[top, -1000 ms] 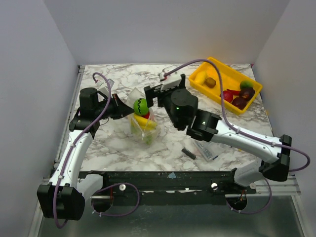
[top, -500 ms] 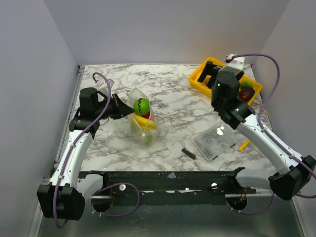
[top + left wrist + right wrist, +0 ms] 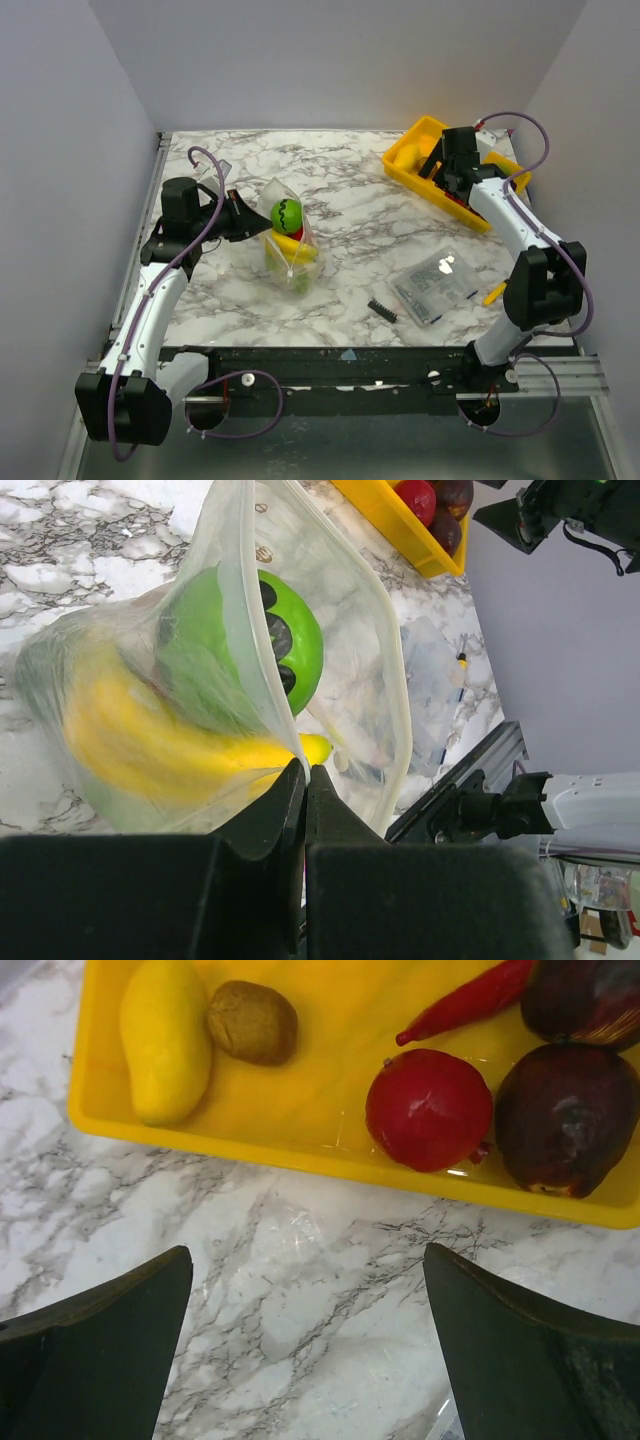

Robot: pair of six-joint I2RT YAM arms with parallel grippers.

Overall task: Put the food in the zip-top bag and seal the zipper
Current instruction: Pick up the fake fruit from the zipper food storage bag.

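Observation:
My right gripper moves outward and down into the yellow tray (image 3: 300,1145) next, onto the dark purple piece touching the red chili, since its fingers hang over marble.
The clear zip-top bag (image 3: 288,248) stands open on the marble, holding a yellow banana (image 3: 150,742) and, at its mouth, a green ball with dark stripes (image 3: 296,640). The zipper strip (image 3: 398,670) along the mouth is open. My left gripper (image 3: 305,770) is shut on the bag's near edge; in the top view it (image 3: 243,215) is left of the bag. My right gripper (image 3: 307,1252) is open and empty over the marble beside the yellow tray (image 3: 300,1145). The tray holds a yellow fruit (image 3: 165,1040), brown kiwi (image 3: 252,1022), red chili (image 3: 465,1000), red piece (image 3: 428,1108) and dark purple pieces (image 3: 565,1115).
The tray (image 3: 405,165) sits at the back right corner. A flat clear packet of small parts (image 3: 435,285), a black ridged piece (image 3: 381,309) and a small yellow item (image 3: 494,294) lie front right. White walls enclose the table.
My right arm left the bag's mouth, swung to the back right and now hovers by the tray. The green ball stays in the bag. The left arm has not moved.

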